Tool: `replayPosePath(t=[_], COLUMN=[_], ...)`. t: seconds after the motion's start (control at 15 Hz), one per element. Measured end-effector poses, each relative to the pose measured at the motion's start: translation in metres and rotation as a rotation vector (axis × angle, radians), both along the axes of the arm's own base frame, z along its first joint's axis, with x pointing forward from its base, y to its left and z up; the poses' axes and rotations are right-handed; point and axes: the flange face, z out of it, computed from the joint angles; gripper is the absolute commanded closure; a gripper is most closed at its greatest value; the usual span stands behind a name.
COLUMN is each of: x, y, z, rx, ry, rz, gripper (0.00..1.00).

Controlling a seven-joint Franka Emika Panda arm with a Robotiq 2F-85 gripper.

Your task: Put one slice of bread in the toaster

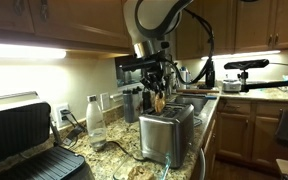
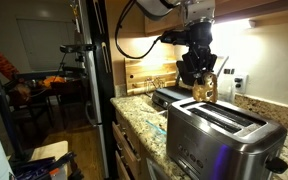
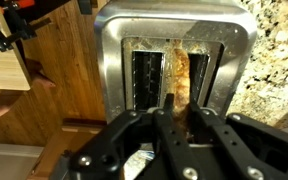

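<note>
The toaster's granite-side slot (image 2: 233,114) is below the slice (image 2: 204,89) and toward that side, so I will move my gripper slightly right in the wrist view and down to release the slice.
The shiny steel toaster (image 1: 165,137) stands on the granite counter and also shows in the other exterior view (image 2: 227,138). My gripper (image 1: 158,88) hangs straight above it, shut on the golden-brown slice of bread (image 1: 160,102). The slice hangs upright below the fingers, just above the toaster's top. It is the same in the other exterior view, for the gripper (image 2: 198,76) and the slice (image 2: 204,89). In the wrist view the toaster (image 3: 119,60) shows two slots. The slice (image 3: 181,72) runs from my gripper (image 3: 181,106) over the right-hand slot.
A black and silver grill press (image 1: 19,135) stands open at the counter's near end. A clear bottle (image 1: 96,118) stands by the wall beside the toaster. A kettle (image 1: 206,74) and sink lie beyond. A wooden board (image 2: 144,76) leans on the wall. Cabinets hang overhead.
</note>
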Motion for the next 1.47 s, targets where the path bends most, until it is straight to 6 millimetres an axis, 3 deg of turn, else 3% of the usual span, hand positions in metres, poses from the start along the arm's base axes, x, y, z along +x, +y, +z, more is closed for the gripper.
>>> replayPosePath(t=[1.47], x=[0.015], y=[-0.023], z=[-0.025], rx=[0.0], ry=[0.0], rz=[-0.019], gripper=[0.97])
